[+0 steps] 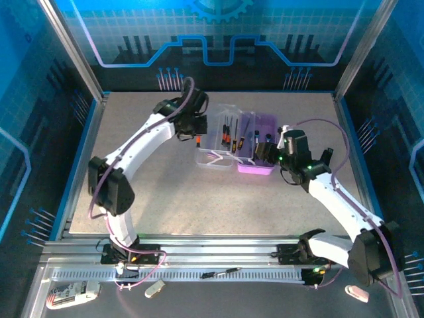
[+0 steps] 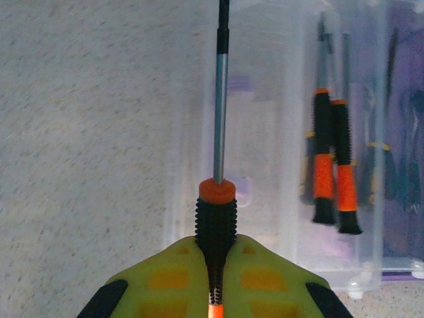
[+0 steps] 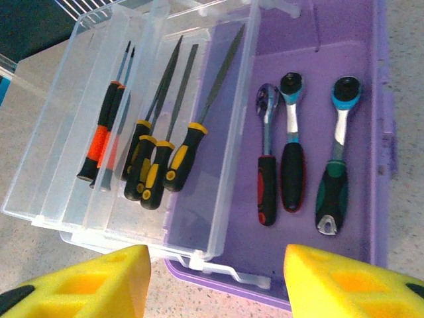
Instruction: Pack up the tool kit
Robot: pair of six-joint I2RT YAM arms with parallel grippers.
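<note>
My left gripper should move toward the purple base and down next, and release the black-and-orange screwdriver by the orange-handled pair [image 1: 226, 137] [image 2: 327, 159]. Their section of the tool kit is below the gripper on that side.
The tool kit lies open mid-table: a purple base [image 1: 265, 123] and, to its left, a clear tray [image 1: 213, 151]. My left gripper [image 1: 191, 130] hovers at the tray's left edge, shut on a black-and-orange screwdriver [image 2: 216, 215] whose shaft points out ahead over the clear tray [image 2: 265, 218]. Two more orange-handled screwdrivers [image 2: 331, 165] lie in that tray. My right gripper [image 3: 215, 285] is open, empty, and just off the near rim of the purple base [image 3: 374, 199]. Several yellow-handled tools [image 3: 159, 165] rest in the clear part, and three ratchets [image 3: 291, 165] lie in the base.
One loose screwdriver [image 1: 222, 272] lies on the front rail between the arm bases. White objects [image 1: 69, 293] [image 1: 154, 288] [image 1: 356, 292] sit on the front ledge. Metal frame posts and blue walls border the grey table [image 1: 199, 199].
</note>
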